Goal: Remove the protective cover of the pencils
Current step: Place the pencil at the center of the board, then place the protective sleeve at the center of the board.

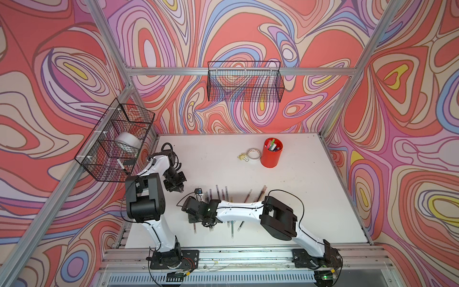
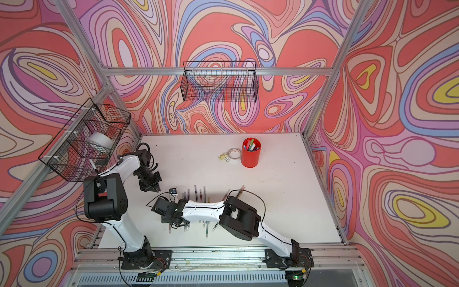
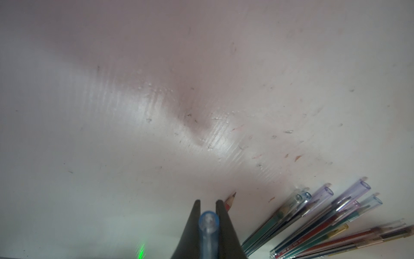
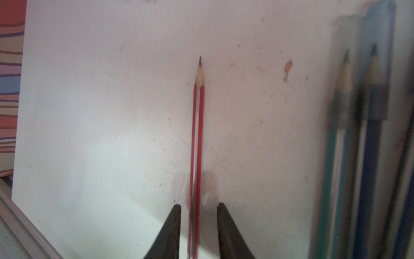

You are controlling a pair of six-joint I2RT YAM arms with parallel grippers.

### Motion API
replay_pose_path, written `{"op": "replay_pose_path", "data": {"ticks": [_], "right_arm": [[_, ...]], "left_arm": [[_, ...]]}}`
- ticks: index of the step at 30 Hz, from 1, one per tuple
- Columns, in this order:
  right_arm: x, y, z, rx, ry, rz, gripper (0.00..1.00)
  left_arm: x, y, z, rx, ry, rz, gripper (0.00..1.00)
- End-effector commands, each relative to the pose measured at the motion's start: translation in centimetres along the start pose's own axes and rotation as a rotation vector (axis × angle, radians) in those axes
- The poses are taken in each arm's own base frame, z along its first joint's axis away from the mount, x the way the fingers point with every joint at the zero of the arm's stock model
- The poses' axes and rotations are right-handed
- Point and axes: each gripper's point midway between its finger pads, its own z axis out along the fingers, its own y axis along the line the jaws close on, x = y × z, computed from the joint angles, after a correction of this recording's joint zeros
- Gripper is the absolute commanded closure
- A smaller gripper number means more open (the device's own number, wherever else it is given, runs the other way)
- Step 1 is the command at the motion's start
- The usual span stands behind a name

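My left gripper lowers toward the red pencil's sharpened tip and releases the clear bluish cover [image 3: 208, 224] next, as bare tabletop beside that tip lies below it.
My left gripper [image 3: 208, 201] is shut on a clear bluish protective cover [image 3: 208, 224], a tube standing between its fingers, held above the white table at the left [image 1: 179, 189]. My right gripper [image 4: 199, 205] is open and low over the table. A bare red pencil [image 4: 198, 134] lies between its jaws with a gap on each side, its sharpened tip pointing away. That tip also shows beside the left fingers as the red pencil [image 3: 230, 199]. Several other pencils [image 3: 313, 215] lie in a row to the right, still in clear covers [image 4: 358, 101].
The pencil row [image 1: 226, 196] runs under the right forearm. A red cup of markers [image 1: 271, 152], a tape roll [image 1: 253, 154] and clips [image 1: 242, 157] stand at the back. Wire baskets hang on the back wall [image 1: 244, 82] and the left wall [image 1: 116, 141].
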Motion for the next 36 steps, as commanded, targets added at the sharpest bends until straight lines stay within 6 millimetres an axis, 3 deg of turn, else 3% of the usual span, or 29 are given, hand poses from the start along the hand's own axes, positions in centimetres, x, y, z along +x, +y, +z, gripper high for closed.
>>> {"op": "replay_pose_path", "data": {"ticks": [1,6,11,15,22,28,33,36], "right_arm": [[-1.4,1.1,-1.1,-0.029,-0.04,-0.041,0.67],[-3.4,1.7,-5.1,-0.055,-0.124,-0.025,0.66],[-3.5,-0.9,-7.0,0.003,-0.173,0.022,0.65],[-2.8,-2.6,-6.8,0.045,-0.171,0.04,0.65],[-2.2,-3.1,-6.1,0.056,-0.155,0.036,0.66],[-1.9,-3.5,-5.7,0.066,-0.146,0.034,0.67],[-1.7,-2.9,-5.1,0.043,-0.138,0.017,0.66],[-2.5,-1.7,-4.5,-0.005,-0.165,0.017,0.63]], "left_arm": [[0.8,-0.1,0.9,-0.027,0.048,-0.008,1.0],[0.5,-1.1,1.0,-0.07,0.018,0.021,1.0],[1.0,-1.6,2.2,-0.083,0.051,0.038,1.0],[1.0,-1.6,3.0,-0.093,0.082,0.037,0.98],[1.1,-2.2,3.2,-0.062,0.091,0.043,0.85],[1.3,-2.1,3.7,-0.067,0.112,0.046,0.63],[1.4,-2.3,3.6,-0.071,0.108,0.058,0.49],[1.5,-2.7,3.7,-0.057,0.11,0.066,0.52]]}}
